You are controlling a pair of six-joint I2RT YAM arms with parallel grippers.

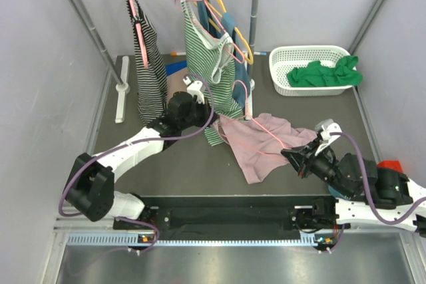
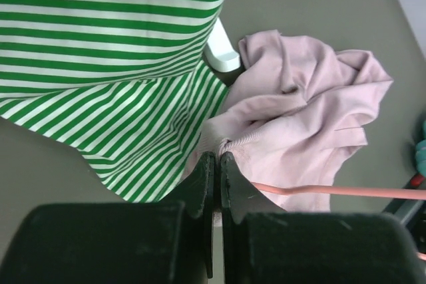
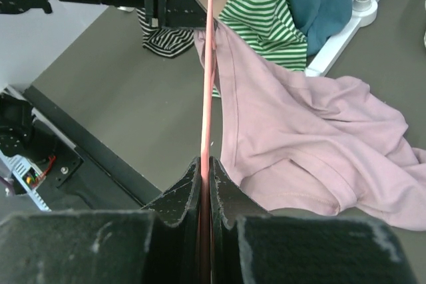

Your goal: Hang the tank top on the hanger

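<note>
My left gripper will go up a little above the rod (image 2: 253, 183) and open next, because the hanger's rod already goes in under the ribbed edge.
The dusty-pink tank top (image 1: 256, 143) lies crumpled on the grey table, its left edge lifted. My left gripper (image 1: 213, 122) is shut on that ribbed edge; in the left wrist view the jaws (image 2: 217, 157) pinch the fabric (image 2: 306, 111). The thin salmon-pink hanger (image 1: 265, 126) runs over the top, its hook up near the rack post. My right gripper (image 1: 288, 155) is shut on the hanger's rod; in the right wrist view the rod (image 3: 207, 78) runs straight out from the shut jaws (image 3: 206, 163), with the tank top (image 3: 299, 138) to its right. The rod also shows in the left wrist view (image 2: 333, 191).
A clothes rack at the back holds a green-and-white striped top (image 1: 205, 51), a black-and-white striped garment (image 1: 150, 64), a blue garment and a yellow hanger (image 1: 234, 28). A white basket (image 1: 286, 54) with a green cloth (image 1: 326, 74) stands back right. The white rack foot (image 1: 121, 98) lies left.
</note>
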